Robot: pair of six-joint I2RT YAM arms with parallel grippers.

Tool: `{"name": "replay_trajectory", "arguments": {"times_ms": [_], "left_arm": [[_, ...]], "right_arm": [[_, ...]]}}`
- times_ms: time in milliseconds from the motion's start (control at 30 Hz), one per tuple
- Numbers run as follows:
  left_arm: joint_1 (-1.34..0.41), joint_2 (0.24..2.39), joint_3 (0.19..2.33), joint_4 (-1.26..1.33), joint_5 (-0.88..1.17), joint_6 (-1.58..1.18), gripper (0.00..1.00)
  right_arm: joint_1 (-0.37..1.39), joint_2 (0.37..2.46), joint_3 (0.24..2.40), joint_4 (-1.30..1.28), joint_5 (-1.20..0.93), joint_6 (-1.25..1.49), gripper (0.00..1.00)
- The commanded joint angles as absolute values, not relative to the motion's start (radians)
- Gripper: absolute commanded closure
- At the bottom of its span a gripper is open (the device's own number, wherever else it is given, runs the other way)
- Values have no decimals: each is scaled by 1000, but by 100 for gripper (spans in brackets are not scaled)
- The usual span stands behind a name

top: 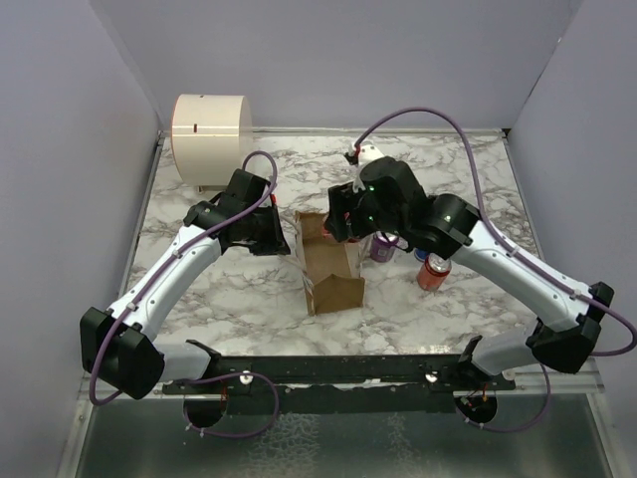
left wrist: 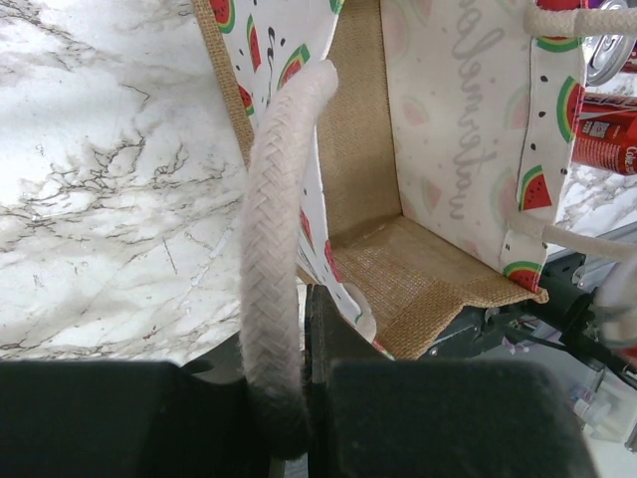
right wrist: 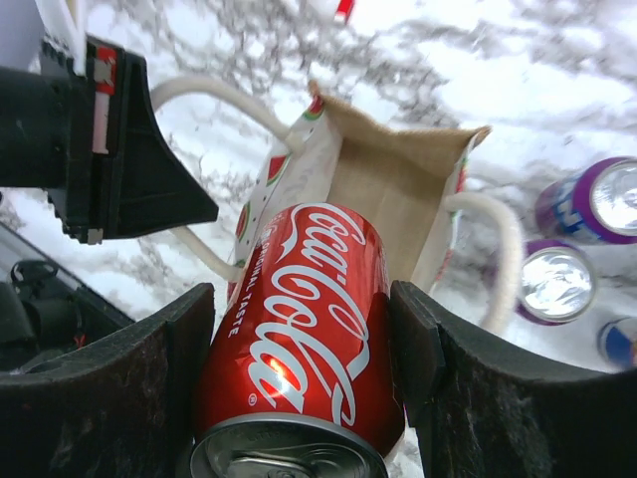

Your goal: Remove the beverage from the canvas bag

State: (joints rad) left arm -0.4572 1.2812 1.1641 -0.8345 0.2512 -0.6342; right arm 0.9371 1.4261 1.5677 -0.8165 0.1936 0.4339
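Note:
The white rope handle (left wrist: 284,219) comes free next as my left gripper stays in place beside the bag and opens, since the bag's woven bottom shows bare of cans.
The canvas bag (top: 331,267) stands open at the table's middle, tan with watermelon prints. My left gripper (top: 285,239) is shut on the bag's white rope handle (left wrist: 284,219) at its left side. In the left wrist view the bag's inside (left wrist: 418,269) shows bare woven floor. My right gripper (top: 338,224) is shut on a red Coca-Cola can (right wrist: 309,319), held tilted just above the bag's open mouth (right wrist: 388,189) at its far end. The other white handle (right wrist: 503,249) hangs at the bag's right.
A cream cylindrical container (top: 209,134) stands at the back left. A purple can (top: 383,247) and a red can (top: 433,271) stand right of the bag. The right wrist view shows two purple cans (right wrist: 597,199) and a blue one (right wrist: 622,339).

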Motion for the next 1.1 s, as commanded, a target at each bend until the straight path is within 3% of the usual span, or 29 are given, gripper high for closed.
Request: {"name": "replay_trajectory", "arguments": {"times_ms": [0,300,467,633,833,1067], "left_arm": [[-454,1276,1167,-816,270,-636,100],[-454,1285,1166,-808,273,-635,100],[-454,1287,1160,-805,275,-633,100],[-454,1287,1149,-801,272,-633,100],[-454,1300,1153,-793,284,-631,100],[-454,1313,1172,-802,283,-618,100]], "right_arm": [[943,1289,1610,-681,345,346,98],[943,1092,1460,-584,704,155,98],[943,1045,1349,-762,795,330,98],[943,1017,1242,-953,737,624,98],[943,998,1058,-988,630,851,98],[942,1050,953,-904,629,894,98]]}}
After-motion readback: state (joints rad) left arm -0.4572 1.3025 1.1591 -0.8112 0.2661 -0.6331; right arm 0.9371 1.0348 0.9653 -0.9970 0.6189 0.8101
